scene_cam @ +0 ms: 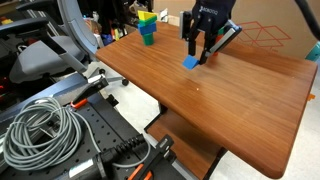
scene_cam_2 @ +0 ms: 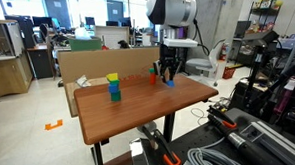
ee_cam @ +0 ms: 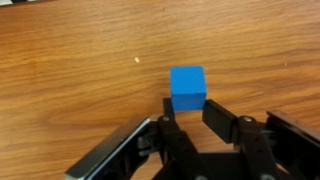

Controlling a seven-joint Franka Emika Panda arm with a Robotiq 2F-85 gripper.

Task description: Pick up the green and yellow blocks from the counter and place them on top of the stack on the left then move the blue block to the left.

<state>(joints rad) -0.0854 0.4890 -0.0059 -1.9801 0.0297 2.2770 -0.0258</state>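
The blue block is well away from the stack (scene_cam: 147,28). I will next carry the block sideways with my gripper, low over the counter, toward the stack.
A small blue block (ee_cam: 188,86) sits low on the reddish wooden counter (ee_cam: 80,60). My gripper (ee_cam: 190,108) is shut on it, with one finger pressed against each side. I cannot tell whether the block touches the wood. Both exterior views show the gripper (scene_cam: 198,52) (scene_cam_2: 168,76) reaching straight down over the blue block (scene_cam: 190,62) (scene_cam_2: 171,82) near the counter's far edge. A stack (scene_cam: 147,27) (scene_cam_2: 114,87) stands apart from it, with a yellow block on top, a blue one under it and a green base.
A small red object (scene_cam_2: 153,78) stands just beside the gripper. A cardboard panel (scene_cam_2: 97,63) lines the back of the counter (scene_cam: 220,110). A coil of grey cable (scene_cam: 40,130) and an office chair (scene_cam: 50,50) are off the table's side.
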